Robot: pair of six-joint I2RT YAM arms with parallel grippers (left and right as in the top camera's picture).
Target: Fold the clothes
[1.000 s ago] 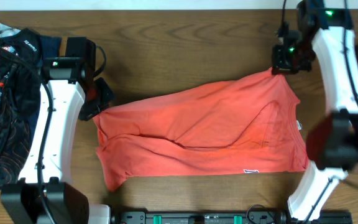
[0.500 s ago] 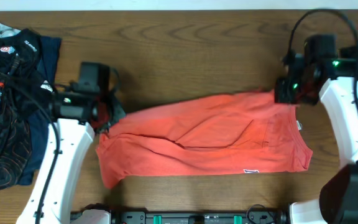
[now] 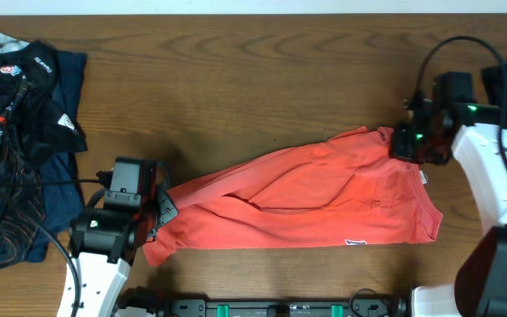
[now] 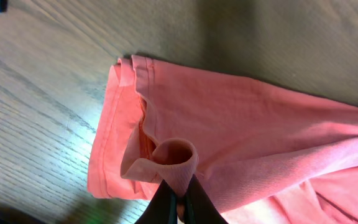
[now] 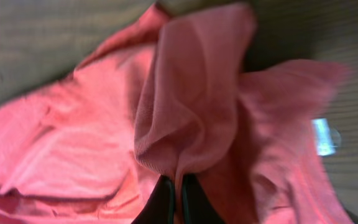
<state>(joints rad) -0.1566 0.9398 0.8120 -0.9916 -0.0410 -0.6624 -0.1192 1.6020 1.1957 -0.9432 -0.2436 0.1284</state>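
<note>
The left gripper draws back toward the base bar and down next, then brings the pinched loop to the shirt's front hem [image 3: 166, 251] [image 4: 120, 194].
The clothes, a coral-red T-shirt [image 3: 315, 198], lie across the wooden table, folded into a long band. My left gripper [image 3: 158, 211] is shut on the shirt's left end; the wrist view shows a curled loop of the coral cloth [image 4: 173, 158] pinched between the left gripper's [image 4: 180, 198] dark fingers. Over at the upper right corner of the shirt, my right gripper [image 3: 400, 141] is shut on a bunched fold of the T-shirt [image 5: 191, 124], which rises from between the right gripper's [image 5: 175, 191] fingers. A small white label [image 3: 355, 241] shows on the front hem.
A pile of dark navy garments [image 3: 16, 132] lies at the far left of the table [image 3: 236, 79]. The arms' base rail [image 3: 280, 308] runs along the front edge. A white tag [image 3: 424, 178] sticks out at the shirt's right side.
My left gripper has pulled the shirt's left end toward the front edge, narrowing that end. The right gripper has come forward with its corner.
</note>
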